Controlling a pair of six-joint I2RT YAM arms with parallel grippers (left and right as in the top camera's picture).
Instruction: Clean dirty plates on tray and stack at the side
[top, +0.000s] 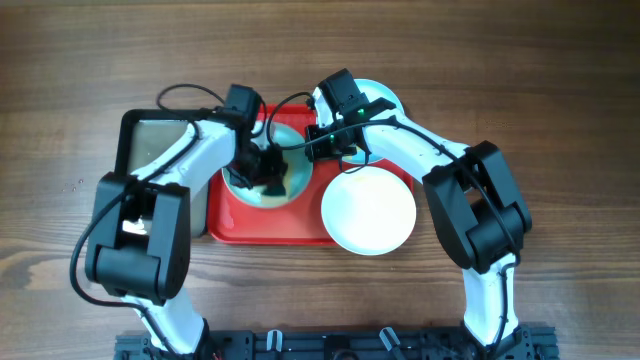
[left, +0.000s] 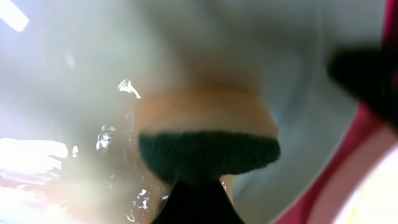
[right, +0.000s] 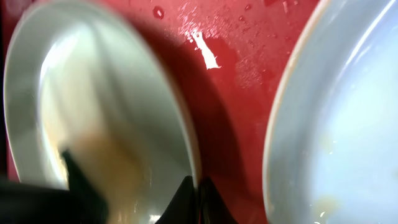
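Observation:
My right gripper rises next, carries the plate toward the right in the overhead view, lowers and releases it there, since the table past the other plates is bare.
A pale turquoise plate (top: 283, 187) lies on the red tray (top: 262, 225). My left gripper (top: 262, 165) is shut on a yellow sponge with a dark green scrub side (left: 208, 134) and presses it onto this wet plate (left: 74, 93). My right gripper (top: 320, 140) is shut on the same plate's rim (right: 186, 134), jaws (right: 198, 190) pinching its edge. A white plate (top: 368, 208) overlaps the tray's right edge; in the right wrist view a plate (right: 339, 118) with faint yellowish smears shows at the right. A third plate (top: 388, 95) lies behind the right arm.
A smaller black tray (top: 150, 140) stands left of the red tray, partly under my left arm. The red tray's wet floor (right: 239, 87) shows between the two plates. Bare wooden table (top: 560, 120) lies all around.

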